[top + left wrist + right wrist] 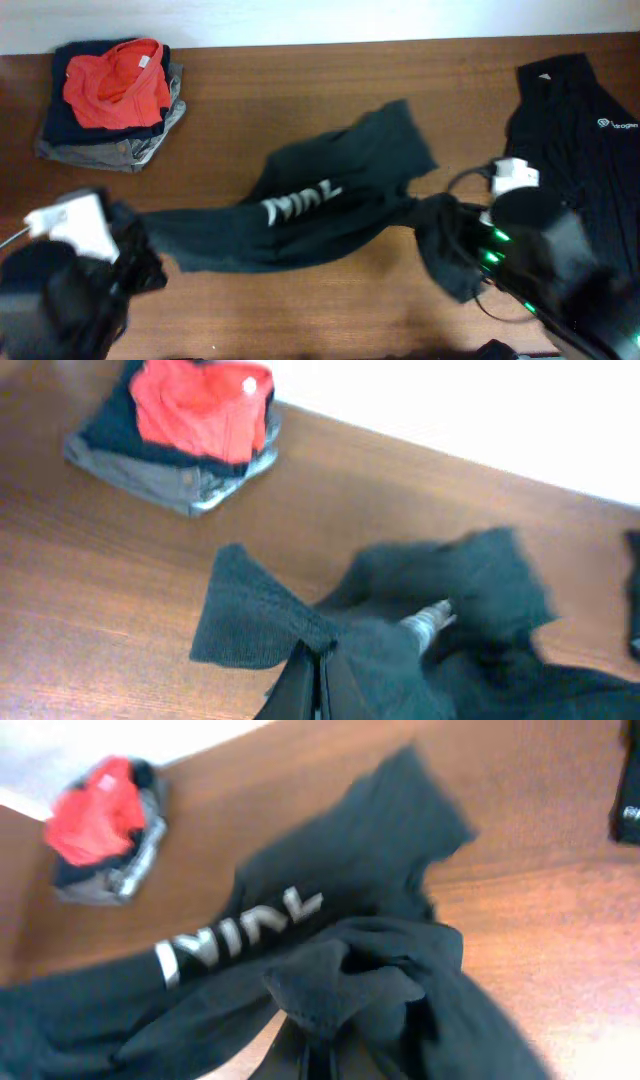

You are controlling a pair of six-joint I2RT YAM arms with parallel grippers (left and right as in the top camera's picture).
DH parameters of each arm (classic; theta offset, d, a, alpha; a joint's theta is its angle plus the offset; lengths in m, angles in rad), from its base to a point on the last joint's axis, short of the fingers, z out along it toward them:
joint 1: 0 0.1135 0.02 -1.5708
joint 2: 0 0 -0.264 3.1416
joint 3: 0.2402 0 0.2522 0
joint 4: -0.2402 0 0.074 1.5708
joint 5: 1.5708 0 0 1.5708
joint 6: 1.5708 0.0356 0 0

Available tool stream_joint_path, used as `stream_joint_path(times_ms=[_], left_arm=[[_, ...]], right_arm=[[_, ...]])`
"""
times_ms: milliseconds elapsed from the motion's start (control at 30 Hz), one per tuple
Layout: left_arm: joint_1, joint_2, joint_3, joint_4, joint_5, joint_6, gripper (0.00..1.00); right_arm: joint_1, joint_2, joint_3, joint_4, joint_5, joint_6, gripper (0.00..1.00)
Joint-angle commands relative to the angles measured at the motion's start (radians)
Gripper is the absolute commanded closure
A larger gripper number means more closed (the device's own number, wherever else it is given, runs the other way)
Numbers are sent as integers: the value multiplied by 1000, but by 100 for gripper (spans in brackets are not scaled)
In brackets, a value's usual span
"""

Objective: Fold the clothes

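The cloth hangs in loose folds. The shirt's end goes outward and down to the bare tabletop (192,143) (250,507) beside the folded stack next, where my left gripper releases it.
A black shirt (320,200) with a white print (300,203) hangs stretched across the middle of the table between both arms. My left gripper (145,248) is shut on the shirt's left end. In the left wrist view the jaws (320,665) pinch a fold of the dark fabric (255,622). My right gripper (445,228) is shut on the shirt's right end. In the right wrist view a bunch of the cloth (340,985) is clamped at the gripper (320,1045). A second black shirt (580,130) with a small white logo lies flat at the far right.
A stack of folded clothes (110,100) with a red garment on top sits at the back left corner, also seen in the left wrist view (195,420). The brown wooden table (300,310) shows bare in front of the shirt.
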Motion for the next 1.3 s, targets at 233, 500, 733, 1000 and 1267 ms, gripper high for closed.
stream_joint_path(times_ms=[233, 500, 733, 1000, 1267], left_arm=[[6, -5, 396, -70, -2, -36, 99], [6, -5, 639, -128, -133, -36, 99], [6, 28, 621, -172, -134, -51, 99], [6, 183, 507, -162, -223, -51, 100], [6, 464, 494, -161, -244, -51, 99]], right_arm=[[-3, -8, 387, -158, 31, -129, 96], [-4, 2, 642, -279, 82, -201, 96], [-4, 21, 607, -324, 134, -190, 96], [-4, 111, 491, -331, 312, -145, 96], [-4, 252, 393, -343, 454, -51, 96]])
